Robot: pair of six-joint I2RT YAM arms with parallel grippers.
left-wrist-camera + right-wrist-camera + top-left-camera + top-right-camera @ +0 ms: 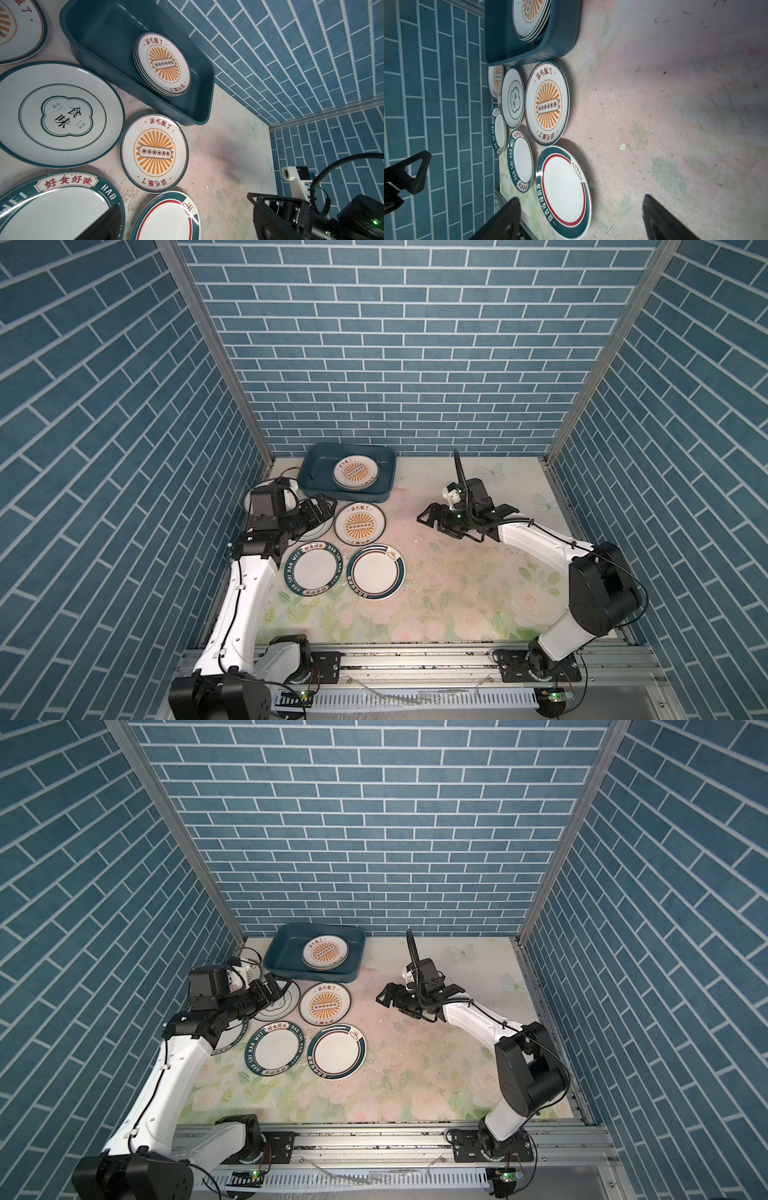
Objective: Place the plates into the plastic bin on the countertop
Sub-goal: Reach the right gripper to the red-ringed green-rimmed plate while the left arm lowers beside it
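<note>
The red-lined plate's rim beside the bare countertop is below my right gripper and nearer the bar. My right gripper needs to move down and back onto the red-lined plate's rim (pixel 404 570) (pixel 589 200) there next.
The teal plastic bin (pixel 316 483) (pixel 282 959) stands at the back of the countertop (pixel 457 593) and holds a stack of sunburst plates (pixel 356 472) (pixel 164 64). In front of it lie a sunburst plate (pixel 359 524) (pixel 547 102), an emblem plate (pixel 286 1002) (pixel 60 114), a lettered plate (pixel 313 570) and a red-lined plate (pixel 376 570) (pixel 563 193). Two more plates (pixel 496 82) (pixel 499 131) lie by the left wall. My left gripper (pixel 324 508) (pixel 187 228) hangs open over the emblem plate, holding nothing. My right gripper (pixel 428 518) (pixel 581 224) is open and holds nothing, over bare countertop right of the plates.
Blue brick walls (pixel 395 364) close in the back and both sides. A grey metal rail (pixel 415 659) carrying both arm bases runs along the front edge. Bare floral countertop stretches across the middle and right (pixel 436 1073).
</note>
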